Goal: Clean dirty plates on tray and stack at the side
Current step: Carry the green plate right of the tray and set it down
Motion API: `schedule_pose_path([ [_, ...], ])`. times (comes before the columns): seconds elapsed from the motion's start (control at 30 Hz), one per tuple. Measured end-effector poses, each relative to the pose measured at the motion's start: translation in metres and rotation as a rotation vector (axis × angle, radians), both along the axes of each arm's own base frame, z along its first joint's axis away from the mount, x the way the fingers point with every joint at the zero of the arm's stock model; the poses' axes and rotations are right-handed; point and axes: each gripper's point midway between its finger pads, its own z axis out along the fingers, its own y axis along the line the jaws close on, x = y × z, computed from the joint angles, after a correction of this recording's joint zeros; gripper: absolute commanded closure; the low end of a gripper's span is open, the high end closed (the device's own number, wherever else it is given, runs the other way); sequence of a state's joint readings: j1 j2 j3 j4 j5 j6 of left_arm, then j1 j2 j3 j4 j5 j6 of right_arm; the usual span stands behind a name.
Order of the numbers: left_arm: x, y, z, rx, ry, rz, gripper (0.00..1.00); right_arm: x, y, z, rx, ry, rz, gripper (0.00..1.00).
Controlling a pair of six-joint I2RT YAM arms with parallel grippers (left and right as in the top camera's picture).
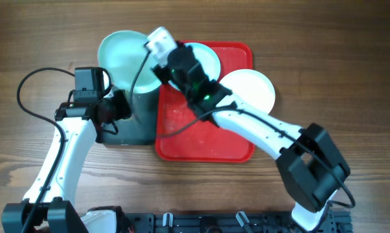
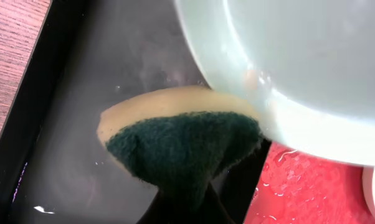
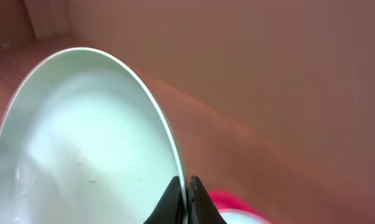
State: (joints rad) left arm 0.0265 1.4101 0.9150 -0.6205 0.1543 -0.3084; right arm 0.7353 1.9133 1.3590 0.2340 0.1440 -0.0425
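Note:
The bare table is below the right gripper, to its right in the overhead view, so the right gripper next needs to move past the white plate (image 1: 253,89) and down to release.
My right gripper (image 1: 155,50) (image 3: 186,194) is shut on the rim of a pale-blue plate (image 1: 122,55) (image 3: 81,143) and holds it tilted above the far end of the black tray. My left gripper (image 1: 122,107) (image 2: 187,208) is shut on a yellow-and-green sponge (image 2: 181,146), which sits just under that plate (image 2: 287,62); a faint orange smear shows on its lower edge. A second pale-blue plate (image 1: 208,57) lies on the red tray (image 1: 201,139), partly under the right arm. A white plate (image 1: 253,89) rests on the tray's right rim.
The narrow black tray (image 1: 138,123) (image 2: 56,137) stands against the red tray's left side and looks wet. Water drops lie on the red tray (image 2: 312,193). A black cable loops over the wooden table (image 1: 39,39) at the left.

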Motion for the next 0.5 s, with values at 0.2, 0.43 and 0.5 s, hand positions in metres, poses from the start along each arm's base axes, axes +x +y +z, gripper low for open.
schedule_pose_path([
  [0.2,0.000,0.000,0.000,0.000,-0.001,0.000,0.96,0.014,-0.049,-0.042,0.196,0.384,-0.055,0.96],
  [0.43,0.002,0.000,0.001,0.000,-0.007,-0.001,0.96,0.006,-0.133,-0.023,0.255,0.578,-0.182,0.96],
  [0.5,0.002,0.000,0.001,0.000,-0.008,-0.001,0.96,0.000,-0.170,0.012,0.296,0.563,-0.219,0.96],
])
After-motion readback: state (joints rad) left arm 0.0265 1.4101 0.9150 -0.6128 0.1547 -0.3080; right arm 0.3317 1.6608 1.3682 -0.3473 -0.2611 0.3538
